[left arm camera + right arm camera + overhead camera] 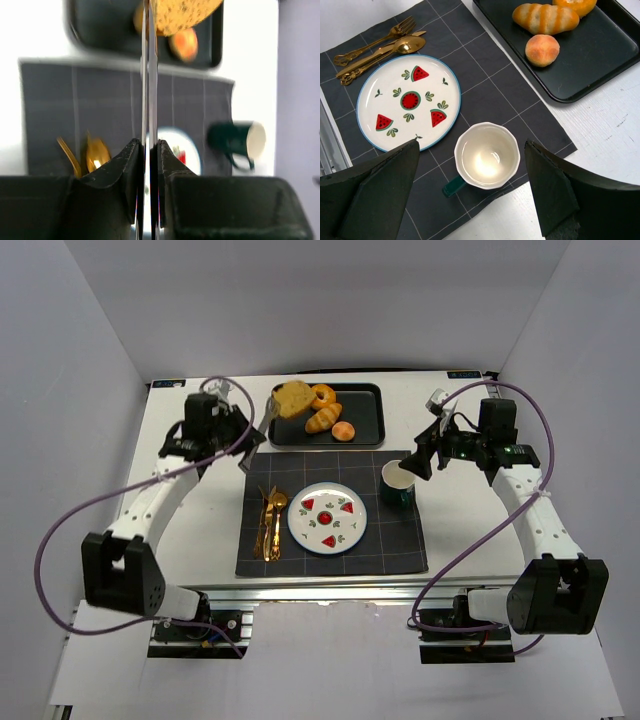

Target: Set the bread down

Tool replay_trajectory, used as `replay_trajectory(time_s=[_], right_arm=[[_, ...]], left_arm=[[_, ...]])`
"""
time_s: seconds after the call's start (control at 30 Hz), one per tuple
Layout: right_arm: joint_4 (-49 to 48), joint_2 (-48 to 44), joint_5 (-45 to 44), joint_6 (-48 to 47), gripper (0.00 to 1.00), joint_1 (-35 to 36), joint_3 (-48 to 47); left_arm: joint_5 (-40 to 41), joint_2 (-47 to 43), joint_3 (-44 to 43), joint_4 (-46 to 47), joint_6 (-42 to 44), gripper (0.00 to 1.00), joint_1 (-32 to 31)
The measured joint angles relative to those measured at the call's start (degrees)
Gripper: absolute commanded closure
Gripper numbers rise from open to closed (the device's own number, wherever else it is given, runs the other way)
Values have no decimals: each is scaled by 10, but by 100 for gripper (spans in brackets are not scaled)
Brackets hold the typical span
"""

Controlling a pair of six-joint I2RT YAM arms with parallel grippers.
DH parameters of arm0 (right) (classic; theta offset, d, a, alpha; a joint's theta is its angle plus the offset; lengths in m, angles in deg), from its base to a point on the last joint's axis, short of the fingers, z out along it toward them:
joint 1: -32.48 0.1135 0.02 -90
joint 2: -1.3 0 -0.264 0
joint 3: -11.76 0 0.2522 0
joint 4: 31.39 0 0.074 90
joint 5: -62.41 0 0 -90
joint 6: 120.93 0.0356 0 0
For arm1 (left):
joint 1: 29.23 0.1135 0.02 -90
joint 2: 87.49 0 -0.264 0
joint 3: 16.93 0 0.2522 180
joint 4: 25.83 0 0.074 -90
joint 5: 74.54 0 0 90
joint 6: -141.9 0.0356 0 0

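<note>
The empty watermelon plate [327, 518] is below the left gripper, back toward the base, so the left gripper should next move back and down until the bread [293, 398] rests there, then let go.
A slice of bread [293, 398] hangs at the tip of metal tongs [268, 420] over the left end of the black tray [378, 412]. My left gripper [243, 433] is shut on the tongs. In the left wrist view the jaws [149, 145] pinch the two tong blades [149, 75], with the bread [185, 12] at the top. The white watermelon plate [340, 532] lies on the dark placemat [400, 550]. My right gripper [415, 462] is open and empty above the green mug [487, 155].
The tray [600, 60] holds a striped roll [546, 18], a round bun [542, 50] and another pastry [575, 5]. Gold cutlery [270, 523] lies left of the plate [370, 107]. The mug [398, 483] stands at the placemat's right edge.
</note>
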Motion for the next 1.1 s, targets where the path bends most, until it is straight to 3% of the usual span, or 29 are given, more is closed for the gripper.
replay_trajectory(time_s=[0.27,0.47,0.8,0.9,0.93,0.97,1.1], right_arm=[[-8,-1,5,0,11,-3,7],[-12,-1,8,0,11,-3,8],[-13,0,11,0,11,-3,8],[-12,0,11,0,11,-3,8],[-12,0,11,0,11,-3,8],[-12,0,11,0,11,-3,8],[-12,0,11,0,11,-3,8]], left_arm=[[-68,-158,181,-56,-49,100,-66],[-79,-229,196,-90,-67,100,-123],[-64,-233,229,-171,-74,100,-189],[-59,-234,229,-187,-74,89,-191],[-57,-234,229,-190,-74,83,-191],[-54,-234,229,-192,-73,71,-191],[-43,-232,229,-200,-67,54,-192]])
